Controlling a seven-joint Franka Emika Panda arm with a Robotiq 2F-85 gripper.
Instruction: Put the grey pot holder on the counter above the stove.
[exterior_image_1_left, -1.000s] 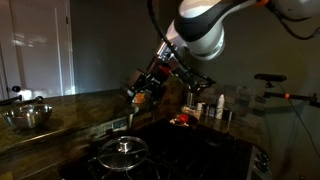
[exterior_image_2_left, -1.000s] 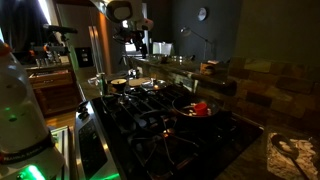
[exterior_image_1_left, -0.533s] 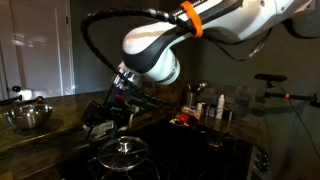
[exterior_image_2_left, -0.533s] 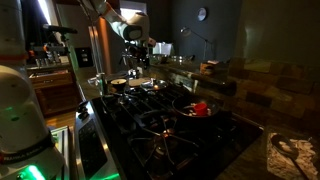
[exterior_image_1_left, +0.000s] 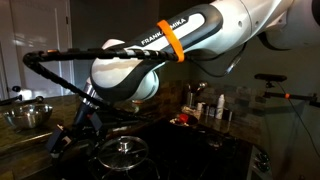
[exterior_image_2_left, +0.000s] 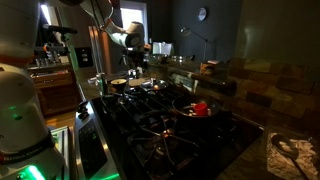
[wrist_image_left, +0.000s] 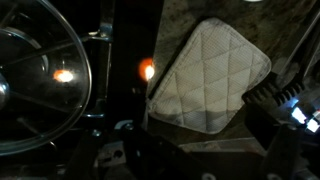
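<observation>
My gripper moves down and away from the black stove (wrist_image_left: 125, 90) onto the pot holder's corner (wrist_image_left: 162, 101) beside it next, since the pot holder lies flat with that corner clear for my open fingers.
The grey pot holder (wrist_image_left: 210, 75) is a pale quilted pad that lies flat on mottled stone in the wrist view, its left corner at the edge of the black stove (wrist_image_left: 125, 90). It is hidden behind the arm in the first exterior view. My gripper (exterior_image_1_left: 63, 143) hangs low over the counter ledge (exterior_image_1_left: 25, 138), left of the stove (exterior_image_1_left: 170, 150). In the wrist view its dark fingers (wrist_image_left: 200, 148) frame the bottom, spread apart with nothing between them, just short of the pad. The arm also shows at the far end of the stove (exterior_image_2_left: 128, 40).
A steel bowl (exterior_image_1_left: 28, 117) stands on the ledge to the left. A glass pot lid (exterior_image_1_left: 125, 150) sits on the stove close to the gripper and shows in the wrist view (wrist_image_left: 35, 85). Bottles (exterior_image_1_left: 210, 108) stand at the back. A red item (exterior_image_2_left: 199, 108) lies in a pan.
The arm has swung left and down from above the back of the stove to the counter ledge beside the pot lid. The bowl and lid have not moved.
</observation>
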